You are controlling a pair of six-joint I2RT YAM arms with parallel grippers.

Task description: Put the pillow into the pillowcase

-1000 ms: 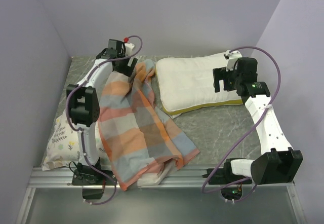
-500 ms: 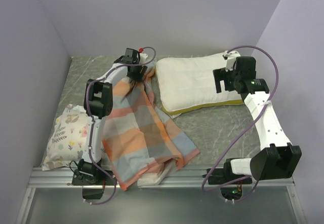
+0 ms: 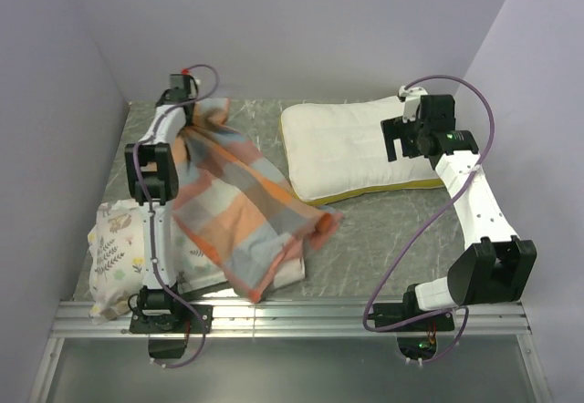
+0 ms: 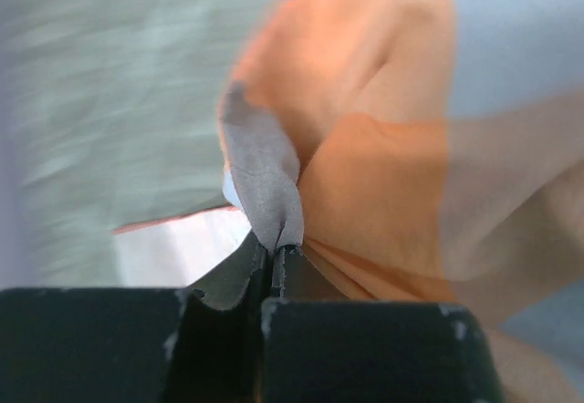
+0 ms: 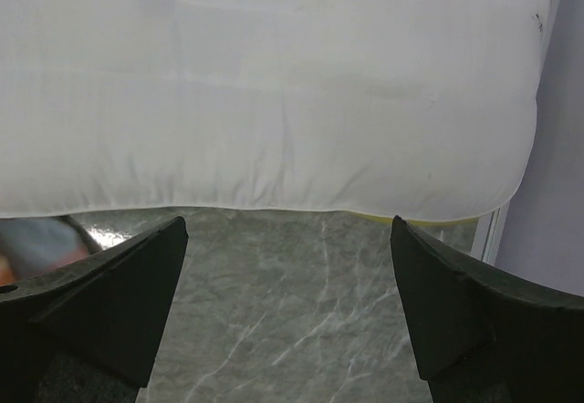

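Observation:
Next, my right gripper shifts toward the pillowcase (image 3: 242,202) and down, closing on the pillow's white cloth on that side, since only table shows between its open fingers.
The checked pillowcase (image 3: 242,202) lies spread on a slant across the left half of the table, its far corner lifted. My left gripper (image 3: 189,118) is at the back left, shut on that corner. In the left wrist view the jaws (image 4: 276,255) pinch a grey and orange fold of the pillowcase (image 4: 383,193). The cream pillow (image 3: 351,148) with its yellow edge band lies at the back right. My right gripper (image 3: 401,140) hovers open over the pillow's right end. In the right wrist view the open gripper (image 5: 287,230) is just short of the pillow (image 5: 274,84), with only table between the fingers.
A white pillow printed with flowers (image 3: 119,253) lies at the near left, partly under the pillowcase. The grey marbled table (image 3: 392,230) is walled by lilac panels at left, back and right. A metal rail (image 3: 292,316) runs along the near edge.
My left gripper has shut on the pillowcase's far corner and swung to the back left, dragging the cloth leftward. The right gripper stayed open and shifted slightly toward the back.

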